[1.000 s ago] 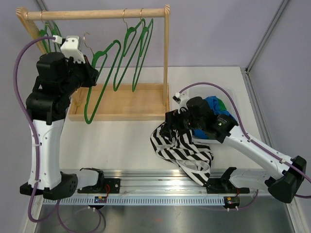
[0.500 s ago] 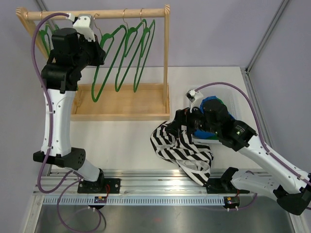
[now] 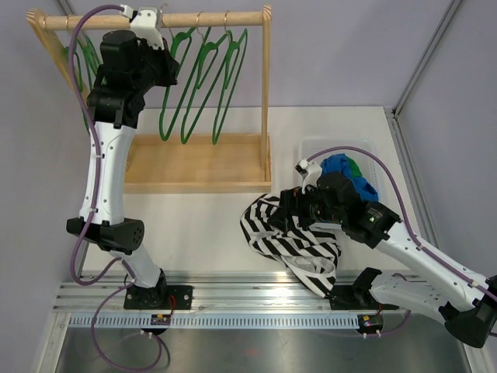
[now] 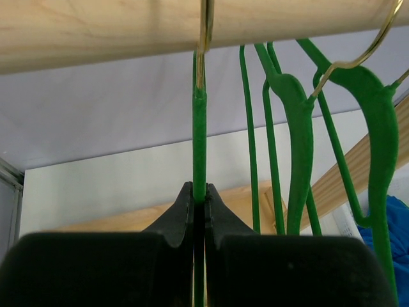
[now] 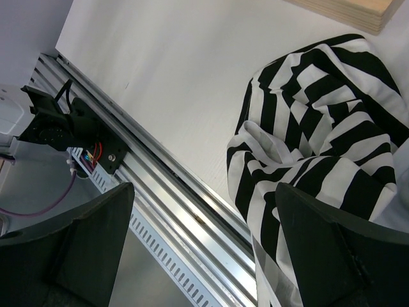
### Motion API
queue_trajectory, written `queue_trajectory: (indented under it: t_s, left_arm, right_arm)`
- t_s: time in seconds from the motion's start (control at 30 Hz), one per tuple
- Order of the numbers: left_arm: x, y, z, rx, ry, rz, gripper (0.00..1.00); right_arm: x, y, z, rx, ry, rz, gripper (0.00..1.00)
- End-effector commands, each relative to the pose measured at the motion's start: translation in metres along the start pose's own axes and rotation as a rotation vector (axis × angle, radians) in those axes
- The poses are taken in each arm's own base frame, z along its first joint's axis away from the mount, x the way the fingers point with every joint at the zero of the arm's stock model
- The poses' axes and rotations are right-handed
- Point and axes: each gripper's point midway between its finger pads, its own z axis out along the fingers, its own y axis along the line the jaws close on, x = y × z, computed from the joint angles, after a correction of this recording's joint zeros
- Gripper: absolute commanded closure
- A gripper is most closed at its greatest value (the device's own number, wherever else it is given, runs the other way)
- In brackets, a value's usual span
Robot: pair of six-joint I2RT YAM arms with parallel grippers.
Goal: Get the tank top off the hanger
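I will move my left gripper along the bar (image 3: 175, 20) (image 4: 220, 24) to the right in the top view next, then let go of the hanger's neck, because the hanger's hook is over the bar.
The black-and-white striped tank top (image 3: 291, 241) lies crumpled on the table, free of any hanger, with one end over the front rail. It also shows in the right wrist view (image 5: 319, 128). My left gripper (image 3: 159, 66) is up at the wooden rail (image 3: 194, 19), shut on the neck of a bare green hanger (image 3: 172, 97). In the left wrist view the gripper (image 4: 199, 192) pinches the hanger's neck (image 4: 199, 141), and its gold hook sits over the rail (image 4: 128, 29). My right gripper (image 3: 283, 210) is open and empty, hovering over the tank top's left edge (image 5: 204, 220).
Several more green hangers (image 3: 221, 78) hang on the rack, with others at its far left (image 3: 85, 54). The rack's wooden base tray (image 3: 202, 163) lies behind the tank top. A clear bin (image 3: 311, 144) holds blue and green clothes (image 3: 349, 175). An aluminium rail (image 3: 256, 284) runs along the front edge.
My left arm has carried the bare green hanger back and right until its hook reached the rail. My right arm has drawn slightly forward, its open gripper staying over the tank top.
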Motion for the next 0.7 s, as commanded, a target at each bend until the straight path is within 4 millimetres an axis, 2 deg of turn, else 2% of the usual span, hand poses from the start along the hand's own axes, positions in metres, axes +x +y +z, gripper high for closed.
queue_trajectory:
  t_s: [0.0, 0.13, 0.23, 0.33, 0.4, 0.43, 0.47, 0.57, 0.67]
  left_arm:
    - [-0.016, -0.015, 0.01, 0.045, -0.062, 0.046, 1.0]
    - [0.007, -0.019, 0.017, 0.008, 0.007, 0.106, 0.99]
    - [0.018, -0.018, 0.015, -0.002, 0.043, 0.104, 0.96]
    - [0.019, -0.013, 0.008, -0.03, 0.044, 0.094, 0.92]
    - [0.021, -0.009, 0.005, -0.055, 0.049, 0.093, 0.83]
    - [0.018, -0.008, -0.001, -0.062, 0.043, 0.095, 0.75]
    - [0.017, -0.006, -0.005, -0.073, 0.041, 0.095, 0.6]
    - [0.01, -0.007, -0.022, -0.087, 0.024, 0.052, 0.34]
    - [0.005, -0.009, -0.044, -0.088, 0.017, 0.029, 0.22]
  right_arm:
    - [-0.008, 0.009, 0.001, -0.046, -0.039, 0.011, 0.0]
    - [0.001, 0.007, 0.008, -0.054, -0.002, 0.002, 0.01]
    - [0.008, 0.009, 0.015, -0.068, 0.049, -0.009, 0.01]
    - [0.015, 0.001, 0.023, -0.036, 0.096, -0.024, 0.01]
    - [0.02, -0.009, 0.03, 0.012, 0.126, -0.029, 0.01]
    - [0.021, -0.019, 0.031, 0.064, 0.136, -0.035, 0.01]
    - [0.022, -0.023, 0.033, 0.084, 0.145, -0.039, 0.0]
    - [0.032, -0.035, 0.041, 0.135, 0.19, -0.049, 0.0]
    - [0.039, -0.04, 0.053, 0.149, 0.22, -0.057, 0.0]
